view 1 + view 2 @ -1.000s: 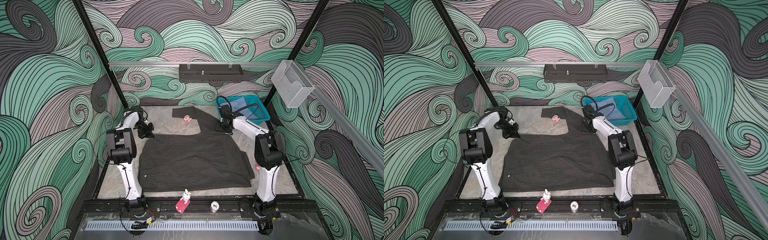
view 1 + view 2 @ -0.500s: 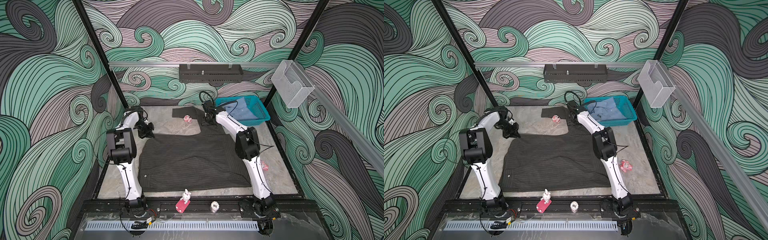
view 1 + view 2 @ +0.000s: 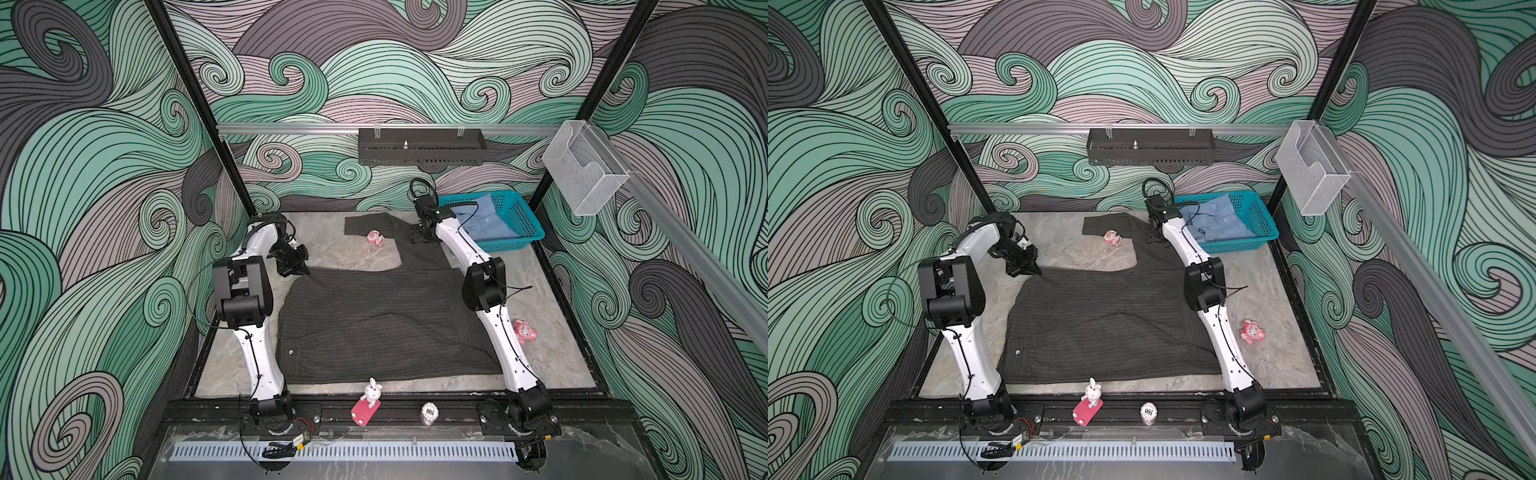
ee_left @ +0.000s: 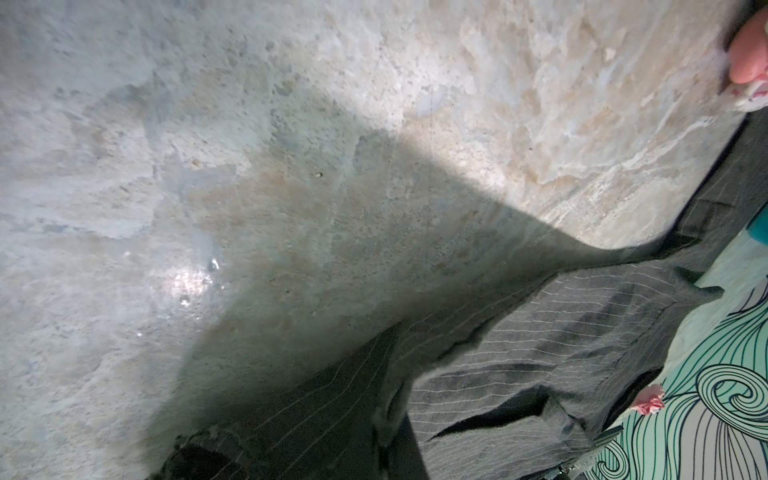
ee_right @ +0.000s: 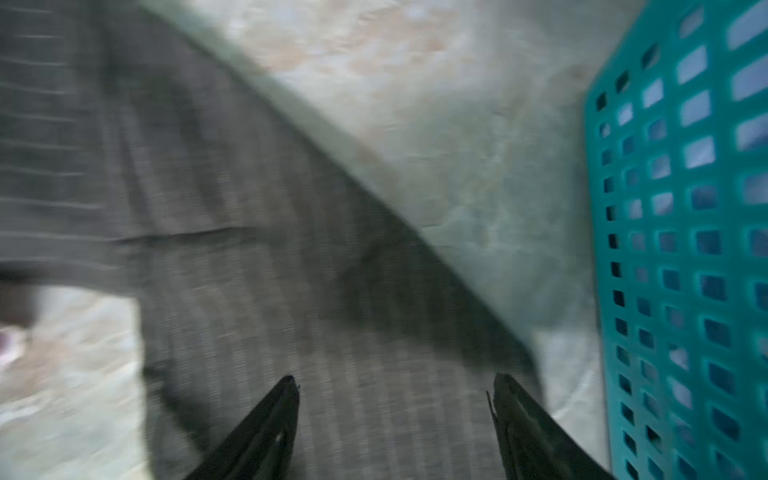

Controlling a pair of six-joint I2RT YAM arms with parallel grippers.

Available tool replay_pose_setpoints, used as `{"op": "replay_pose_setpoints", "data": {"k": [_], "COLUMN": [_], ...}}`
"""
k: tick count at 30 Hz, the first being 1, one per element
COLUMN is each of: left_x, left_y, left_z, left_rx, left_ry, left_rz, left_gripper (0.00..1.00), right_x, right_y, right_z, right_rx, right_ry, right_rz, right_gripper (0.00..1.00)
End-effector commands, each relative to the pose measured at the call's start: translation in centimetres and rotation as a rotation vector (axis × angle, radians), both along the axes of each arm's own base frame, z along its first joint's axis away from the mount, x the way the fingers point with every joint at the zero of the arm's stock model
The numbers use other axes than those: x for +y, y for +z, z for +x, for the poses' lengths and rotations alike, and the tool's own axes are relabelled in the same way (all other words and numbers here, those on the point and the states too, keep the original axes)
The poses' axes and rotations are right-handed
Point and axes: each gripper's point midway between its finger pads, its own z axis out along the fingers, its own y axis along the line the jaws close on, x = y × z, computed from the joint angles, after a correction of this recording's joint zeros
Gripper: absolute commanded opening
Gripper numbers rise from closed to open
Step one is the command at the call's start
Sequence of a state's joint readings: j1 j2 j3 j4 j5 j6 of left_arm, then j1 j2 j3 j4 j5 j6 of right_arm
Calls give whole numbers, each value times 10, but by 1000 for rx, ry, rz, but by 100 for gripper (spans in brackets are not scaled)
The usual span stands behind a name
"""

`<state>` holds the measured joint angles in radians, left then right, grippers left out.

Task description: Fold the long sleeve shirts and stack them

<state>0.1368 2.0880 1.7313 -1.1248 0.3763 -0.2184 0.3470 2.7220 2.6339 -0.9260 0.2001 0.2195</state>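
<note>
My right gripper shifts toward the teal basket [image 3: 519, 216] and down onto the charcoal shirt's sleeve edge beside it next. This is because both open fingers still hang over cloth inside that edge.
The dark charcoal pinstriped shirt [image 3: 386, 324] [image 3: 1108, 320] lies spread over the middle of the table, one sleeve reaching to the far edge. My left gripper [image 3: 298, 271] [image 3: 1027, 268] is at the shirt's far left corner, shut on the cloth; in the left wrist view the striped cloth [image 4: 519, 332] bunches up toward the camera. My right gripper [image 3: 422, 237] [image 5: 397, 384] hangs open just over the far sleeve, beside the basket, with nothing between its fingers. The light blue shirt [image 3: 484, 222] [image 3: 1221, 222] lies crumpled in the teal basket [image 3: 519, 216] [image 5: 685, 249].
Small pink toys sit by the far sleeve [image 3: 376, 237] and right of the right arm [image 3: 524, 331]. A white bunny on a pink stand [image 3: 368, 399] and a small round white token [image 3: 429, 413] rest on the front rail. A black shelf [image 3: 419, 147] and clear bin [image 3: 584, 170] hang above.
The right arm has stretched out, carrying its gripper from beside the basket leftward over the far sleeve, with its jaws spreading wider. The left arm has stayed put.
</note>
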Motion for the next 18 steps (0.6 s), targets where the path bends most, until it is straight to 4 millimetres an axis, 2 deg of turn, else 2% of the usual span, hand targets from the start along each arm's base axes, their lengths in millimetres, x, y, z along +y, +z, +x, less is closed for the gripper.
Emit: {"op": "replay_pose_setpoints", "data": {"k": [1,7,12,18], "left_x": [-4,-3,-3,-2], "left_y": [11,11,10,11], "left_z": [1,1,1,1], "left_rx": [-19,-22,-21,-19], "left_ry": [3,2,2,2], "left_rz": [-13,-8,-7,-3], "left_gripper": [0,0,0,0], "right_x": [-32,-49,-32,-2], "right_y": [-17,-33,-41,-50], "right_z": [-2,-3,-7,-14], "right_rx": [43,85,119,167], "right_ry": [-47,-67,-28,21], "right_rz": [-84,-77,6,146], "right_gripper": [75,75,73,61]}}
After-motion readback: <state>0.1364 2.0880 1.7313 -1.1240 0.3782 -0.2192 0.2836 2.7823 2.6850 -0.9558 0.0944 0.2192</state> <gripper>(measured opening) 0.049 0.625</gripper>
